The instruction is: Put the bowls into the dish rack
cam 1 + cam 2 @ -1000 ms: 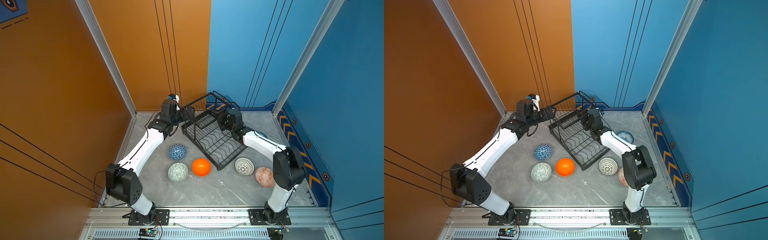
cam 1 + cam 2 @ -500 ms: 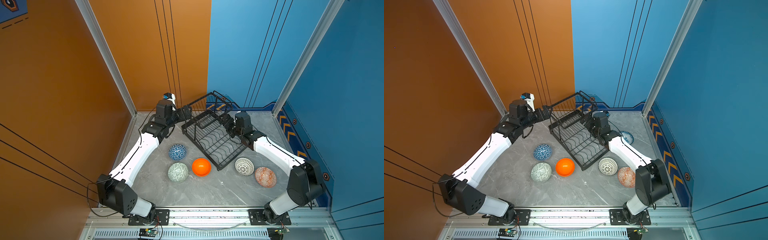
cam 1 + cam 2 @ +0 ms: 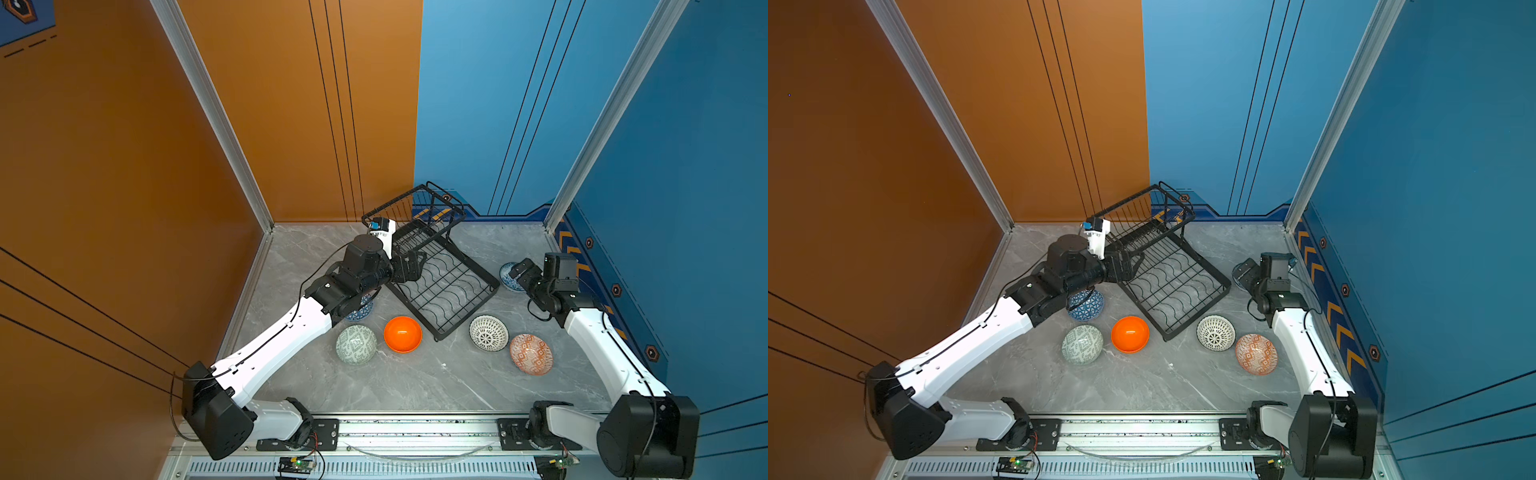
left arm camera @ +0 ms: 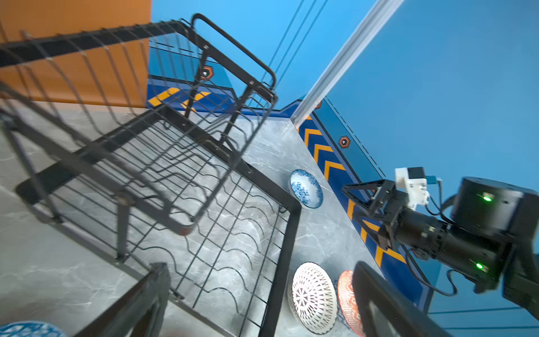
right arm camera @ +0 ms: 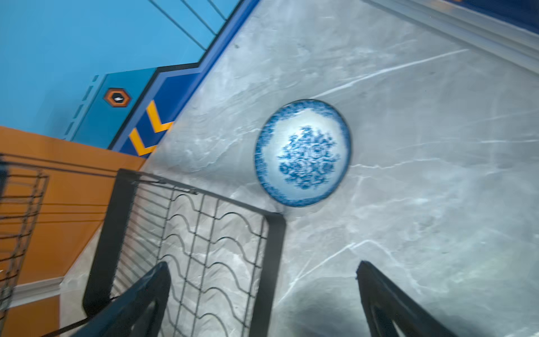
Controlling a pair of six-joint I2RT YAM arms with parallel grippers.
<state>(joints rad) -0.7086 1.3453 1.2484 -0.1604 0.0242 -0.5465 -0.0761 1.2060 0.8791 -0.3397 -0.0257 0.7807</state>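
Note:
My right gripper moves down and away from the rack onto the white-blue floral bowl's free rim [image 5: 343, 175] next, because the opposite rim is beside the rack's corner.
The black wire dish rack [image 3: 446, 286] stands empty and diagonal at the back middle. My left gripper [image 3: 415, 266] is open at the rack's left edge, holding nothing; its wrist view looks across the rack [image 4: 287, 233]. My right gripper [image 3: 521, 272] is open just off the rack's right corner, above the white-blue floral bowl [image 5: 303, 153]. In front of the rack sit the orange bowl [image 3: 402, 334], pale green bowl [image 3: 356, 345], white lattice bowl [image 3: 488, 332] and red-orange bowl [image 3: 531, 354]. The blue triangle bowl [image 3: 1086, 305] lies half under my left forearm.
Orange wall on the left, blue walls behind and on the right close in the grey marble floor [image 3: 415, 386]. The rack's raised basket [image 3: 415, 208] sits at its far end, close to the back wall. A metal rail [image 3: 415, 428] carries both arm bases in front.
My right gripper has pulled off the rack to the right and opened fully, ending over the floral bowl. My left gripper has moved forward along the rack's left side.

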